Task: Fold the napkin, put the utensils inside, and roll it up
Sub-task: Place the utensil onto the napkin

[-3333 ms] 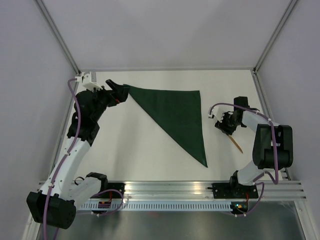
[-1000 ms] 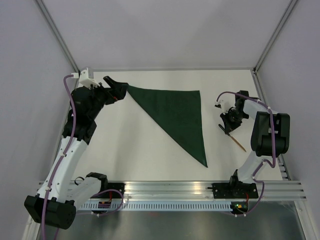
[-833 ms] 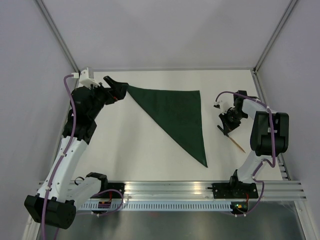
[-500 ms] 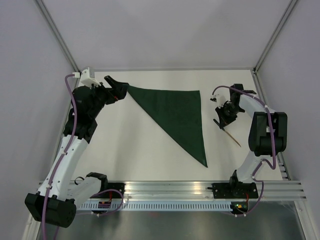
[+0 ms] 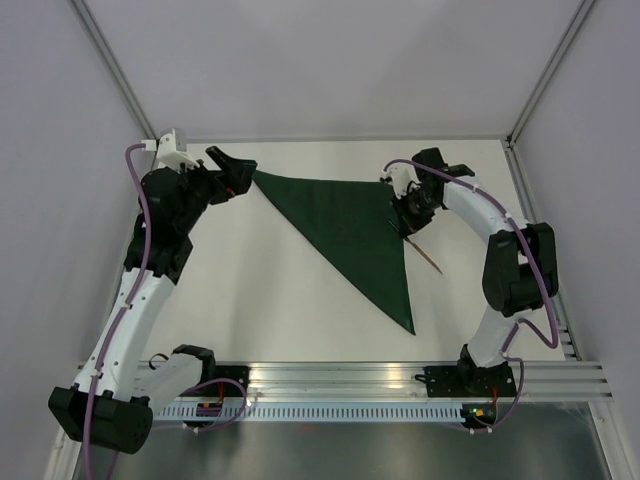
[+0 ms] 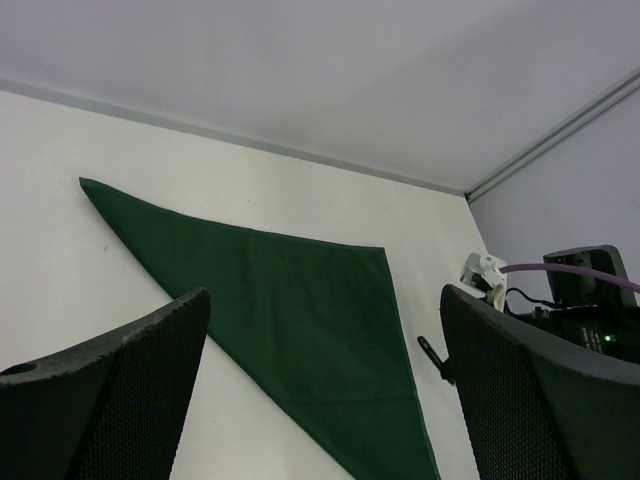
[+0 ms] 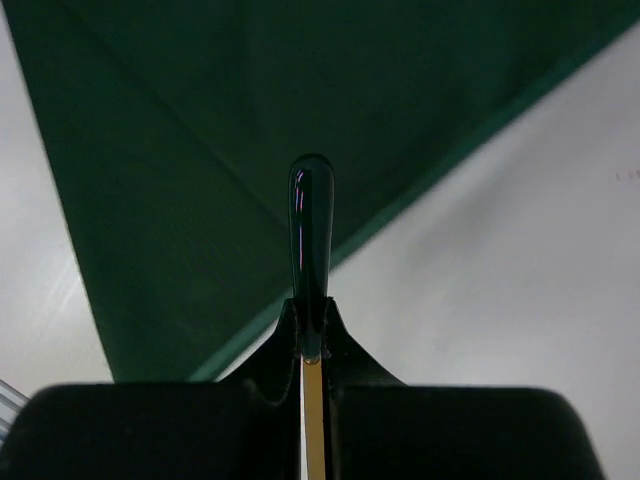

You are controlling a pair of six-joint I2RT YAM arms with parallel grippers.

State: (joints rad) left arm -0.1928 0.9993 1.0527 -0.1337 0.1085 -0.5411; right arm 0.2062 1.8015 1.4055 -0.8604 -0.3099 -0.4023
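Note:
The right gripper moves across and down to the napkin's long edge (image 5: 322, 237), leftward in the top view, next. It then lets go, since the knife's place is on the napkin, along that edge.
The napkin (image 5: 350, 225) lies flat on the table, folded into a dark green triangle. My right gripper (image 5: 408, 213) hovers over its right edge near the far right corner, shut on the knife (image 5: 428, 258), whose orange-tan blade trails towards the near right. In the right wrist view the black handle (image 7: 310, 225) sticks out of the shut gripper (image 7: 312, 330) over the napkin (image 7: 200, 150), and the blade (image 7: 313, 420) runs back between the fingers. My left gripper (image 5: 232, 172) stands open at the napkin's far left corner, holding nothing. Between the wide fingers (image 6: 110, 400) the napkin (image 6: 290, 310) shows.
The white table (image 5: 280, 310) is boxed in by pale walls on the left, far and right sides. An aluminium rail (image 5: 400, 378) carrying both arm bases runs along the near edge. The right arm (image 6: 585, 300) shows at the right of the left wrist view.
My right gripper has carried the knife to the left and farther back, from beside the napkin to over its right edge. The left arm has barely moved and stays open.

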